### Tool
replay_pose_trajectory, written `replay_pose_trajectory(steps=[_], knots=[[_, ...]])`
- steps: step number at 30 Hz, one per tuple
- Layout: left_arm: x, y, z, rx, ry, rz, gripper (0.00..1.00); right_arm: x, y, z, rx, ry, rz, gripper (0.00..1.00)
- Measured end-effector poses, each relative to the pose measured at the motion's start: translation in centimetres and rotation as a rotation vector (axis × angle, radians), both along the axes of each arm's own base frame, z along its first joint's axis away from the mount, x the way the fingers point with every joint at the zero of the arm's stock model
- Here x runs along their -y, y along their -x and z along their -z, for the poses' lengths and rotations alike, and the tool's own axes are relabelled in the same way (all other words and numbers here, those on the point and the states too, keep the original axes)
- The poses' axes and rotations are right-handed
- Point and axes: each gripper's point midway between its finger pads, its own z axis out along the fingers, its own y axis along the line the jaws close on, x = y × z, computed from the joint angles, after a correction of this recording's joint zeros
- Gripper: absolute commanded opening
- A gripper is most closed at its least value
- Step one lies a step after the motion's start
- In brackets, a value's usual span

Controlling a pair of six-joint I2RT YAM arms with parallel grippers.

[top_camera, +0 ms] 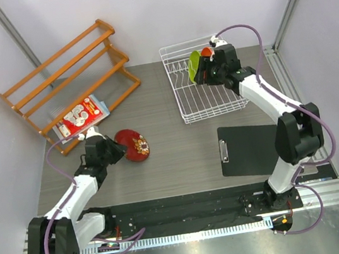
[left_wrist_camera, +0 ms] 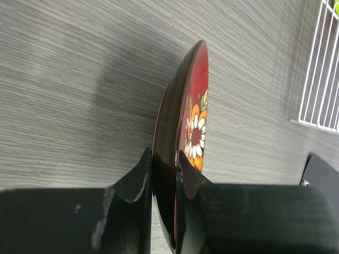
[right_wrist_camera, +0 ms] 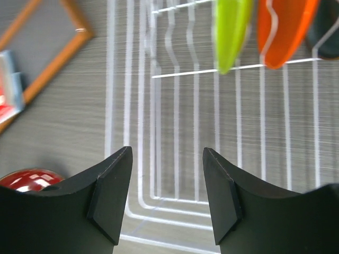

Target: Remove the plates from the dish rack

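I need to move my right gripper outward and down next, until its open fingers are on both sides of the near rim of the lime green plate (top_camera: 194, 64), because the plate stands upright beyond them.
My left gripper (left_wrist_camera: 165, 169) is shut on the rim of the dark red flowered plate (left_wrist_camera: 197, 100). In the top view that plate (top_camera: 136, 146) sits low over the table's left middle. The white wire dish rack (top_camera: 204, 104) stands at the back right. In it the lime green plate (right_wrist_camera: 230, 32), the orange plate (right_wrist_camera: 283, 32) and the edge of a dark teal plate (right_wrist_camera: 327, 32) stand upright. My right gripper (right_wrist_camera: 167, 177) hangs open and empty over the rack floor, just short of the green plate (top_camera: 194, 64).
An orange-brown wooden shelf (top_camera: 66, 78) stands at the back left, with a red packet (top_camera: 80, 116) lying on its lower tier. A black clipboard (top_camera: 249, 148) lies in front of the rack, near the right arm.
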Motion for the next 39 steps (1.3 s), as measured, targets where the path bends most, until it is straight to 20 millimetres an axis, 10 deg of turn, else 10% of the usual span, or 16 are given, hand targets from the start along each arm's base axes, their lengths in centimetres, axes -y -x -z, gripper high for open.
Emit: replay_pose_trajectory(steps=[9,39], knots=[[-1.7,0.6,2.9,-0.110,-0.069,-0.075,0.42,2.0,-3.6,4.5,-0.085,0.110,0.080,0.61],[-3.1,-0.3,4.6,-0.225,-0.168,-0.117,0.54,3.2,-14.7,7.3,-0.022,0.301,0.178,0.60]])
